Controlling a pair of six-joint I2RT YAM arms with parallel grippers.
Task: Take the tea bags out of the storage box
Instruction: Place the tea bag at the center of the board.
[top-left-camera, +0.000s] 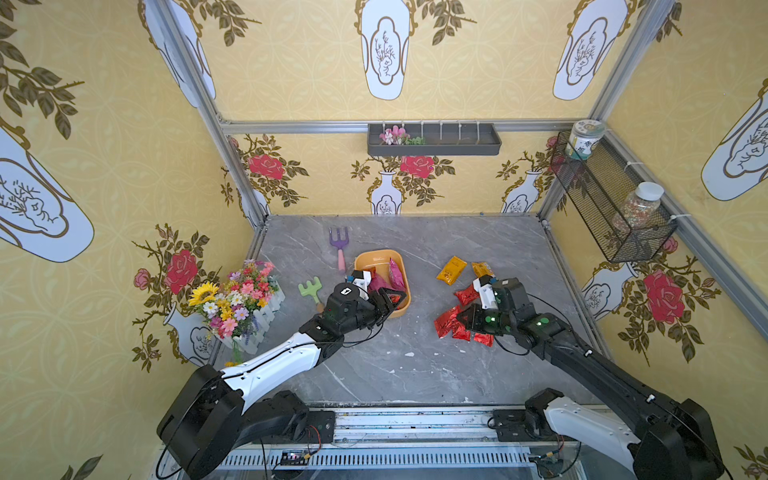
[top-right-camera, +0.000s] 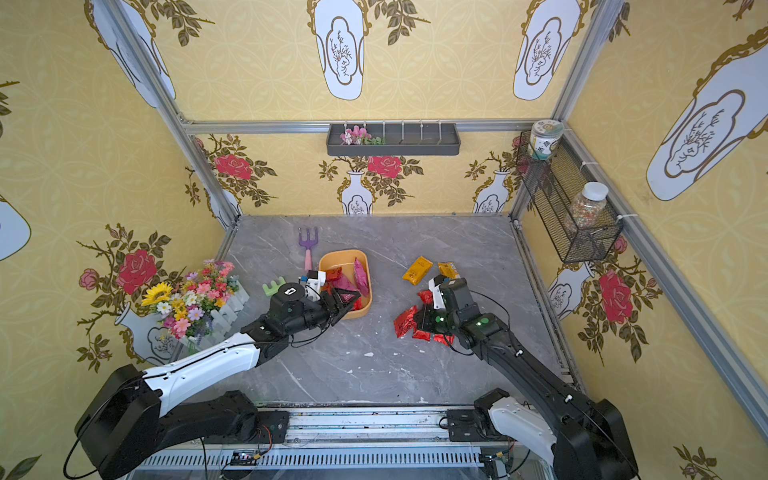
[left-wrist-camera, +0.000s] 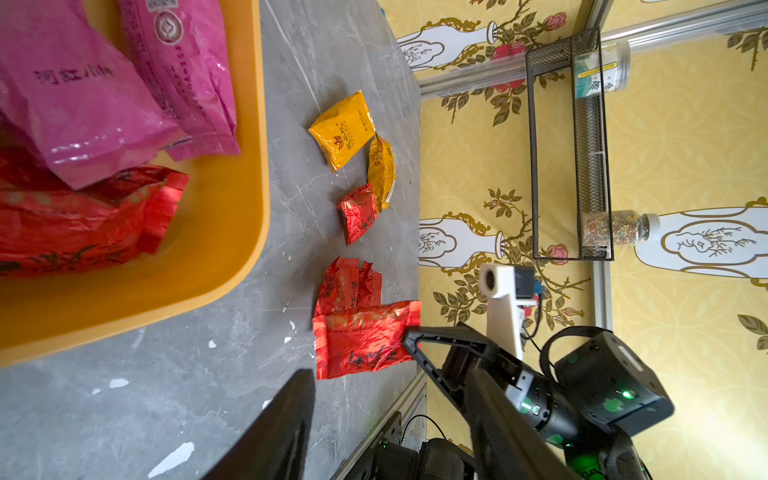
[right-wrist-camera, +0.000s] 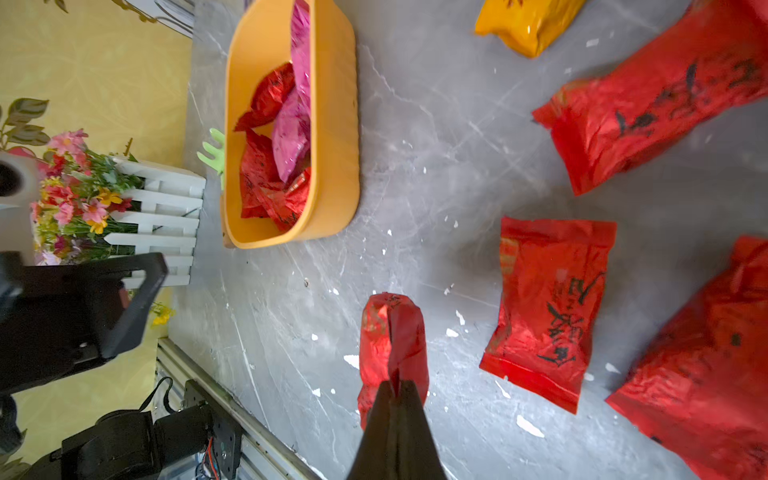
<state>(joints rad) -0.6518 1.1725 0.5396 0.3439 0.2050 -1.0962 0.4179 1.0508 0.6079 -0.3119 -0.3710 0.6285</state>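
Observation:
My right gripper draws back and down next to release the tea bag on bare tabletop beside the loose red bags, which lies below and back of it.
The yellow-orange storage box (top-left-camera: 376, 254) (top-right-camera: 343, 253) stands mid-table and holds magenta tea bags (left-wrist-camera: 75, 95) (right-wrist-camera: 293, 129) on top of red ones (left-wrist-camera: 83, 220). My left gripper (top-left-camera: 392, 302) (left-wrist-camera: 386, 419) hovers open at the box's near end, with nothing between its fingers. To the right, two orange-yellow tea bags (top-left-camera: 451, 270) and several red ones (top-left-camera: 465, 294) lie on the table. My right gripper (top-left-camera: 465, 318) (right-wrist-camera: 395, 388) is shut on a folded red tea bag (right-wrist-camera: 392, 332), just above the table beside those loose bags.
A flower bunch in a white fence planter (top-left-camera: 241, 303) stands at the left edge. A green toy rake (top-left-camera: 311, 289) and a purple toy fork (top-left-camera: 340, 243) lie left of the box. A black wire basket (top-left-camera: 611, 199) with jars hangs on the right wall. A grey trough (top-left-camera: 434, 139) hangs on the back wall.

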